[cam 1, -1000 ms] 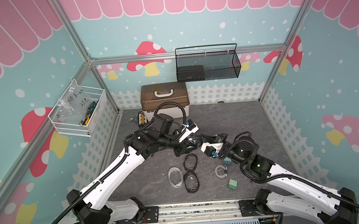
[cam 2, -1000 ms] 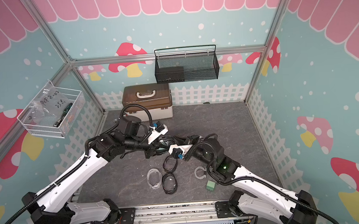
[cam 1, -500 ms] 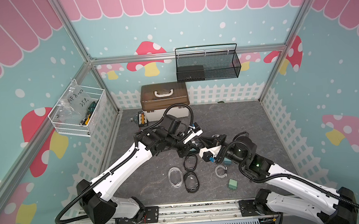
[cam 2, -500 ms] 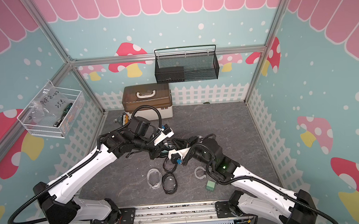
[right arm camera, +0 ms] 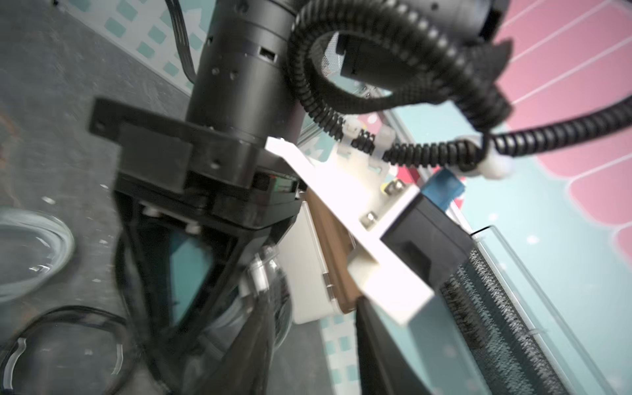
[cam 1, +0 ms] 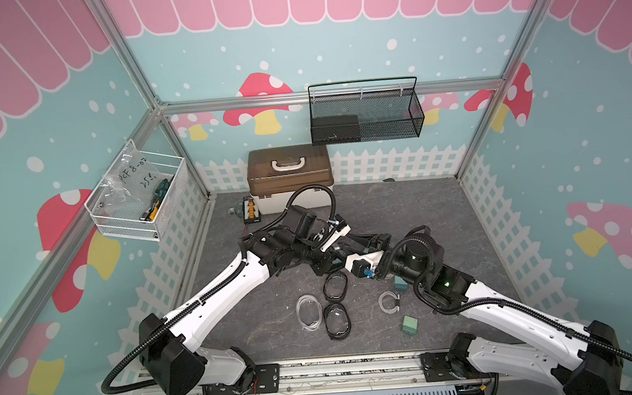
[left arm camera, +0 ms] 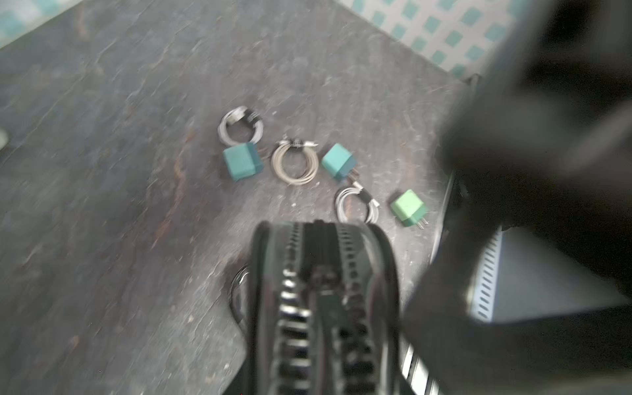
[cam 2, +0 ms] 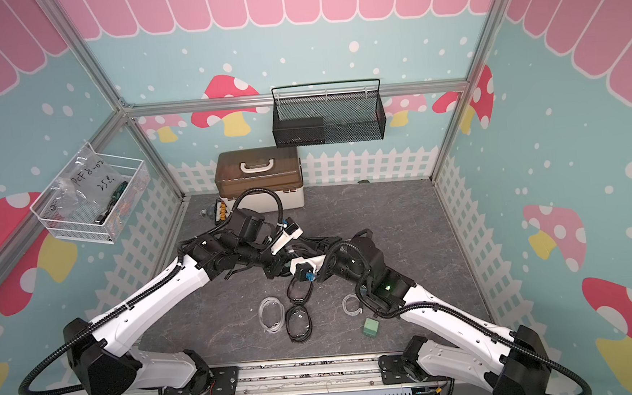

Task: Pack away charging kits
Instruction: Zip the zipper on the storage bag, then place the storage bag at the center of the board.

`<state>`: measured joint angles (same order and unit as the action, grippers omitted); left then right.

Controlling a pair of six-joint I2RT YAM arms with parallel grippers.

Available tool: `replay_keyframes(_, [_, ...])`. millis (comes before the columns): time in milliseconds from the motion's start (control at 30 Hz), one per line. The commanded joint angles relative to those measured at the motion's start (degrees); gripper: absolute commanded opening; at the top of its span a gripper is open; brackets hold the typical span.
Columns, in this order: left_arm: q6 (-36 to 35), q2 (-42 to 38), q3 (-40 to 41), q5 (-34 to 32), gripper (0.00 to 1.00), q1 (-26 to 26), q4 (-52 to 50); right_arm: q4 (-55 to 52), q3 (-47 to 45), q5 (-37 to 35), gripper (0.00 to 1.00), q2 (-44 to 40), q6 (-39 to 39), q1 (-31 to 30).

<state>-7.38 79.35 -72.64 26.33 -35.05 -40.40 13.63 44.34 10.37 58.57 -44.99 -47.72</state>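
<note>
I will move my left gripper away from the loose plugs next and lower it to let go of its black-rimmed pouch. Bare floor outward of the white-rimmed pouch has room for it.
My left gripper (cam 1: 328, 262) is shut on a black-rimmed clear pouch (left arm camera: 325, 290), whose zipper fills the left wrist view. Something teal shows through the pouch (right arm camera: 273, 294). My right gripper (right arm camera: 314, 355) stands open right beside it, one finger along its clear wall. Two black-rimmed pouches (cam 1: 335, 287) (cam 1: 337, 320) and a white-rimmed pouch (cam 1: 308, 313) lie on the floor. Three teal-green plugs (left arm camera: 242, 161) (left arm camera: 338, 160) (left arm camera: 408, 208) and three coiled cables (left arm camera: 241, 126) (left arm camera: 294, 163) (left arm camera: 357, 205) lie loose under the right arm.
A brown-lidded white box (cam 1: 290, 177) stands at the back wall, with a black board with yellow connectors (cam 1: 251, 210) beside it. A black mesh basket (cam 1: 364, 112) hangs on the back wall, a white wire basket (cam 1: 138, 201) on the left wall.
My right gripper's jaws have parted after being shut. The left arm has carried the pouch a little to the right, and the two grippers now stand closer together.
</note>
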Motion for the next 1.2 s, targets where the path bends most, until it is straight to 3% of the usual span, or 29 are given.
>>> replay_keyframes(0, [12.4,-1.6,4.6,-2.4,0.0,6.7,12.5,3.1,-2.5,5.7,0.55,-4.1,4.6,-0.6])
replay_keyframes(133, [30.7,-3.3,16.3,-3.6,0.0,18.3,27.4,3.7,-8.7,5.3,0.65,-11.2,11.9,-0.6])
replay_keyframes(167, [34.7,-3.1,19.3,-3.1,0.0,20.6,30.9,4.5,-10.6,3.8,0.72,-13.1,15.4,-0.6])
replay_keyframes(267, [42.6,-1.5,25.9,-4.5,0.0,24.3,38.0,6.5,-14.4,-3.2,0.93,-17.4,29.6,-0.6])
replay_keyframes(333, [45.8,0.3,28.0,-6.1,0.0,25.5,39.9,6.1,-15.4,-8.8,0.98,-19.0,37.7,-0.5])
replay_keyframes(500, [51.5,4.6,33.8,-0.9,0.07,27.2,51.4,-4.6,-13.9,-24.1,0.99,-17.2,56.7,0.1])
replay_keyframes(600, [52.1,9.2,34.3,0.7,0.09,27.5,53.5,-12.2,-12.1,-27.9,0.99,-12.3,65.3,1.1])
replay_keyframes(633, [52.3,10.5,34.6,1.0,0.12,27.6,54.2,-13.9,-11.6,-29.0,0.99,-11.0,68.6,1.4])
replay_keyframes(733, [52.3,13.2,35.6,-0.5,0.38,27.5,54.9,-20.3,-9.0,-32.7,0.99,-7.3,79.9,2.3])
replay_keyframes(800, [51.5,13.4,35.8,-2.4,0.52,27.5,53.0,-23.3,-7.5,-34.8,0.99,-5.4,82.9,2.3])
replay_keyframes(833, [51.0,13.1,36.0,-3.4,0.64,27.5,51.9,-25.2,-7.0,-36.5,0.99,-4.5,85.1,2.3])
replay_keyframes(867, [50.5,12.3,36.1,-4.7,0.99,27.5,50.6,-26.9,-6.6,-37.4,0.99,-3.9,87.0,2.4])
replay_keyframes(1033, [48.5,5.7,33.8,-14.0,1.0,27.5,36.9,-27.4,-3.4,-35.8,0.96,0.1,82.3,6.6])
replay_keyframes(1167, [50.3,0.6,25.6,-23.9,1.0,27.5,15.6,-29.5,0.3,-37.7,0.97,5.1,79.3,11.4])
